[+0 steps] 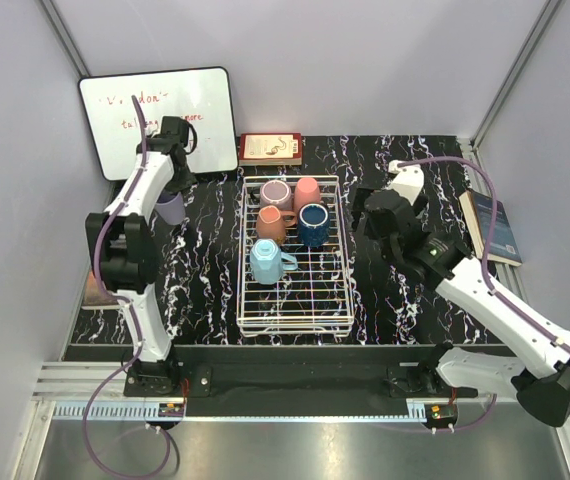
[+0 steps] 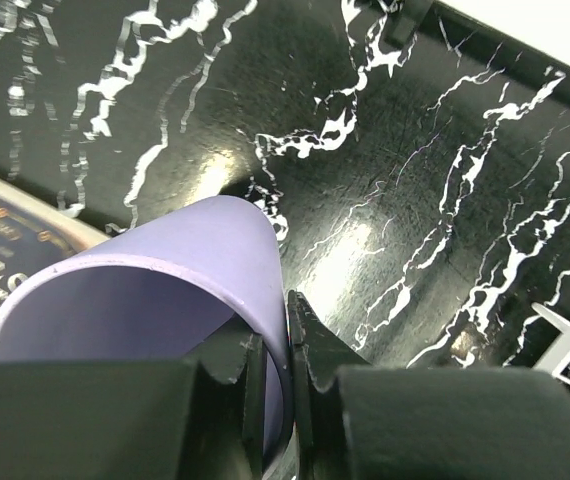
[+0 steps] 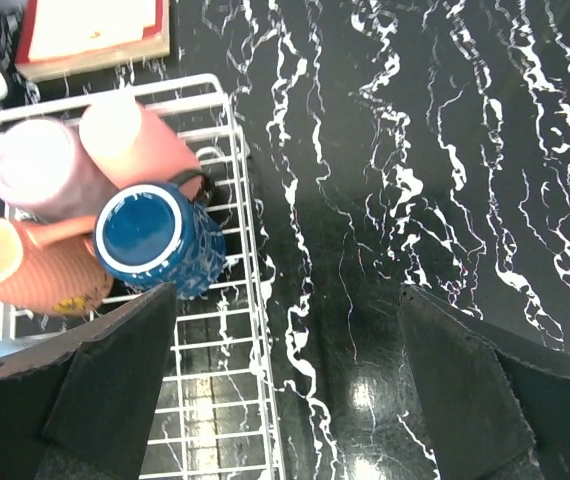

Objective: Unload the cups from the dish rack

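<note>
I will next lower the lavender cup's base with my left gripper onto the bare tabletop clear of the rack just below, then release the cup's side.
The white wire dish rack (image 1: 300, 300) stands mid-table. Five cups sit in its far half: mauve (image 1: 275, 193), salmon pink (image 1: 307, 190), terracotta (image 1: 270, 222), dark blue (image 1: 313, 224) and light blue (image 1: 265, 260). Left of the rack, my left gripper (image 2: 287, 370) is shut on the wall of the lavender cup (image 2: 165, 290), one finger inside and one outside, low over the table. My right gripper (image 3: 287, 295) hangs open and empty over the table, just right of the rack's edge (image 3: 255, 330), near the dark blue cup (image 3: 150, 235).
A whiteboard (image 1: 160, 120) leans at the back left. A red-edged book (image 1: 270, 148) lies behind the rack. A blue book (image 1: 495, 225) lies at the right edge. Another book (image 2: 5, 240) lies left of the lavender cup. Grey walls close in both sides.
</note>
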Available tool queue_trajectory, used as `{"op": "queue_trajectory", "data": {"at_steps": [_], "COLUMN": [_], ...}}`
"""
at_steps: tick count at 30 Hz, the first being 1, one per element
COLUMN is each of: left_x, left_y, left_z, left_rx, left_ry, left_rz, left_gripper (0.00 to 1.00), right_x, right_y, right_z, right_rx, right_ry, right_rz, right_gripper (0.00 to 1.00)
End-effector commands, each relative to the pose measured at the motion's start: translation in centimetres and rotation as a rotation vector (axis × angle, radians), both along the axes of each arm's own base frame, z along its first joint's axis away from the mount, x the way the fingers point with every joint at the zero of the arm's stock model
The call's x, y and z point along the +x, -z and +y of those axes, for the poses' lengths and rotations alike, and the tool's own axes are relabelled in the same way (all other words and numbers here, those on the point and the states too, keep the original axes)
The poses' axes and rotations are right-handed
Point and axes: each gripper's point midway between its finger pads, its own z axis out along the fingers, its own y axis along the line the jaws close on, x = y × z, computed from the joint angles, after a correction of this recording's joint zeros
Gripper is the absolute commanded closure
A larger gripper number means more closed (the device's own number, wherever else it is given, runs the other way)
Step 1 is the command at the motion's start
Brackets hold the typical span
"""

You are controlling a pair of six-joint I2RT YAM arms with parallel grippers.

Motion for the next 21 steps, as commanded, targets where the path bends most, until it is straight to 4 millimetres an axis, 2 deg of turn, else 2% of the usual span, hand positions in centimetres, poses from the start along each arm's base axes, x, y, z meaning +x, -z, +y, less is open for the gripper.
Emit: {"op": "queue_trajectory", "data": {"at_steps": [1, 8, 17, 20, 21], "left_x": [2.6, 3.4, 3.5, 3.6, 3.7], "left_y": [-1.5, 1.1, 2.6, 2.4, 2.2], "left_z": [-0.7, -0.1, 0.1, 0.3, 0.2], "left_rx": [-0.059, -0.078, -0.076, -0.071, -0.076], "left_ry": [0.020, 0.010, 0.000, -0.001, 0.002], "left_rz": [-0.077, -0.029, 0.000, -0.002, -0.008], "left_gripper": [1.00, 1.00, 1.00, 0.90, 0.84], "right_x": [0.8, 1.3, 2.1, 2.1, 2.1], "right_y": [-0.7, 0.0, 0.6, 0.9, 0.9], "right_z": [1.5, 2.3, 2.8, 3.0, 3.0], "right_rx": [-0.001, -0.019, -0.046, -0.053, -0.052], "right_ry": [-0.057, -0.072, -0.072, -0.080, -0.079], "right_rz": [-0.011, 0.014, 0.032, 0.038, 0.040], "right_gripper": [0.00, 0.00, 0.00, 0.00, 0.00]}}
